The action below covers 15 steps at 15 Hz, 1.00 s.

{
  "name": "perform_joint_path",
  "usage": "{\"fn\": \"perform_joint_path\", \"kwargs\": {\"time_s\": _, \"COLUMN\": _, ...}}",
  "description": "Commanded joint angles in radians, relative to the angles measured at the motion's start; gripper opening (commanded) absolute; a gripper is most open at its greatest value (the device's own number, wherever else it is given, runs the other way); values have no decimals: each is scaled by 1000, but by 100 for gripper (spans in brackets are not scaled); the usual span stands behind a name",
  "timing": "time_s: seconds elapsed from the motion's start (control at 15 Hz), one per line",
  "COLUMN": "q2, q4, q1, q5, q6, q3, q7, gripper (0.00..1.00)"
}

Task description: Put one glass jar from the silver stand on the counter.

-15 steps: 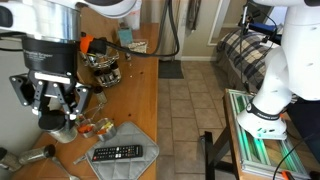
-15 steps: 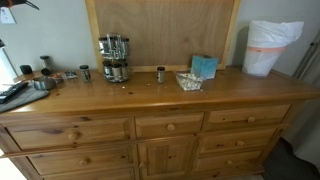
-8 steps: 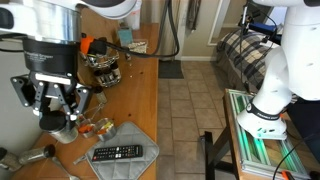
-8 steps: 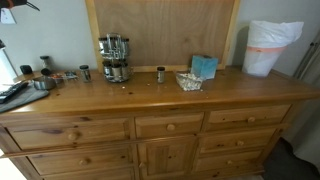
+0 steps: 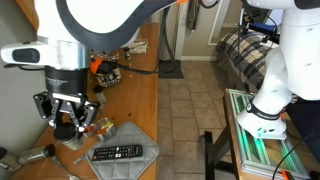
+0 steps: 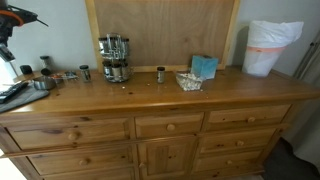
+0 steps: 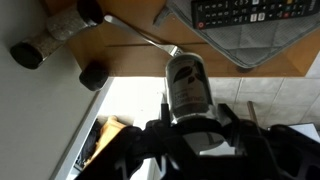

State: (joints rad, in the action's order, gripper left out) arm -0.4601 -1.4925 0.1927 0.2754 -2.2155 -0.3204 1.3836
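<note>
The metal bowl lies below my gripper and farther along. I need to carry the hanging jar to the counter beside the bowl, lower it and let it go.
The silver stand with small jars stands at the back of the wooden counter; in an exterior view the stand is partly hidden behind my arm. My gripper hangs over the counter's near end, away from the stand. In the wrist view my gripper is shut on a glass jar with a dark label, one finger on each side, above the counter. Only a piece of my arm shows at the upper left of an exterior view.
A black remote lies on a grey mat, also in the wrist view. Loose jars stand near the gripper; others stand beside the stand and farther along. A tray and a white bin are farther along.
My arm has moved down; the gripper has shifted a little right and lower in an exterior view, and part of the arm now shows at the other's upper left.
</note>
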Motion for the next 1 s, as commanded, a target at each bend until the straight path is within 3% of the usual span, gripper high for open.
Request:
{"fn": "perform_joint_path", "kwargs": {"time_s": 0.0, "q2": -19, "q4": -69, "q1": -24, "q5": 46, "q6": -139, "q3": -14, "q7": 0, "gripper": 26}}
{"fn": "perform_joint_path", "kwargs": {"time_s": 0.47, "q2": -96, "q4": -130, "q1": -92, "q5": 141, "q6": -383, "q3": -72, "q7": -2, "gripper": 26}}
{"fn": "perform_joint_path", "kwargs": {"time_s": 0.93, "q2": -175, "q4": -143, "q1": -185, "q5": 227, "q6": -477, "q3": -190, "q7": 30, "gripper": 26}}
